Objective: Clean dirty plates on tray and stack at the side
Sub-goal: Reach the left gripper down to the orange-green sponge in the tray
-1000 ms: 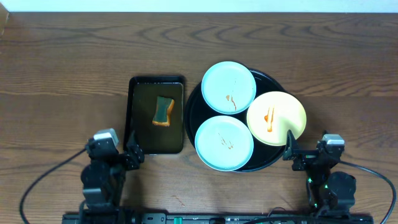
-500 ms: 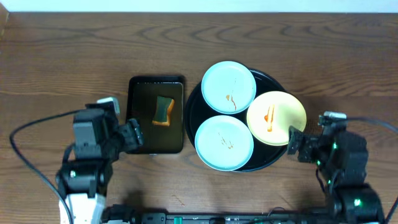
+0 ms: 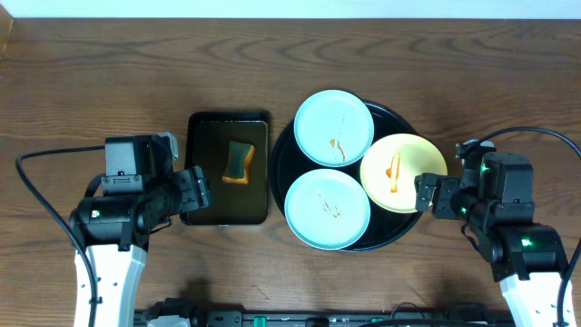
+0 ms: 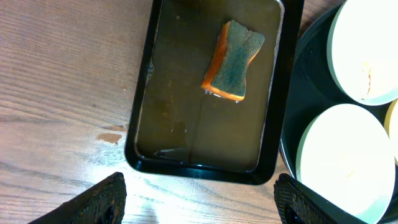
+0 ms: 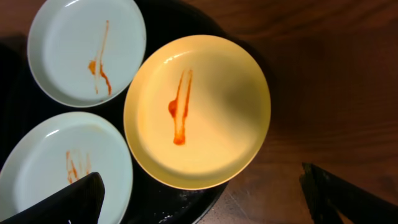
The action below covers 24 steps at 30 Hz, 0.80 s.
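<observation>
The sponge lies slanted, so the robot's left gripper will next move outward over it, turn slightly, lower its open fingers around the sponge's long sides and close.
The round black tray (image 3: 388, 119) holds three plates with orange sauce streaks: a pale blue one (image 3: 334, 126) at the back, a pale blue one (image 3: 327, 208) at the front, and a pale yellow one (image 3: 403, 172) at the right. The right wrist view shows the yellow plate (image 5: 197, 111), both blue plates (image 5: 86, 50) (image 5: 62, 165) and the tray (image 5: 174, 202). My right gripper (image 3: 428, 194) is open and empty, just beside the yellow plate's right edge. My left gripper (image 3: 192, 188) is open and empty, at the left edge of the rectangular tray.
A rectangular black tray (image 3: 229, 168) of brownish water holds a green and orange sponge (image 3: 239, 162), left of the round tray. The left wrist view shows this tray (image 4: 205, 171) and the sponge (image 4: 233, 60). The table (image 3: 91, 82) is dark wood.
Both arms have risen and moved away from the table's front edge. The left gripper came up beside the sponge tray, the right gripper beside the yellow plate. The plates have not moved.
</observation>
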{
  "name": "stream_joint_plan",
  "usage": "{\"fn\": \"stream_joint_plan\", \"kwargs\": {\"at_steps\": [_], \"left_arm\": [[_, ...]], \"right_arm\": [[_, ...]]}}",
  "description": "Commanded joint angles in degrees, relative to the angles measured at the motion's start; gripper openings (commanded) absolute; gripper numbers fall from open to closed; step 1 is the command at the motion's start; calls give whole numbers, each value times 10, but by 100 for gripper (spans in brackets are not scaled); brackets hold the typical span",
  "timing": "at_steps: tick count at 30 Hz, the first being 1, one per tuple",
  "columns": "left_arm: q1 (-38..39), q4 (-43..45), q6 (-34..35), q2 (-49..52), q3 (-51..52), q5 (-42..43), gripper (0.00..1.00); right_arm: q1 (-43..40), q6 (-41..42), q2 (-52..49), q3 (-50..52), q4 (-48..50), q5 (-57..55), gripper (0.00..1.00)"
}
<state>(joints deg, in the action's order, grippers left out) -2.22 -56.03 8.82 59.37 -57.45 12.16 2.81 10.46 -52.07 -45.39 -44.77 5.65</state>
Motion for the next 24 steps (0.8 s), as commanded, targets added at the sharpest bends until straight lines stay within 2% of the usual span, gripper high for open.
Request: {"fn": "stream_joint_plan", "kwargs": {"at_steps": [1, 9, 15, 19, 24], "left_arm": [[-2, 13, 1, 1, -14, 9, 77], [0, 128, 14, 26, -14, 8, 76], [45, 208, -17, 127, -14, -21, 74], [83, 239, -44, 193, -14, -28, 73], [117, 261, -45, 278, -14, -44, 73]], "right_arm": [[6, -2, 0, -14, 9, 13, 99], [6, -2, 0, -14, 18, 13, 99], [6, -2, 0, -14, 17, 13, 99], [6, -2, 0, -14, 17, 13, 99], [6, -2, 0, -14, 17, 12, 99]]}}
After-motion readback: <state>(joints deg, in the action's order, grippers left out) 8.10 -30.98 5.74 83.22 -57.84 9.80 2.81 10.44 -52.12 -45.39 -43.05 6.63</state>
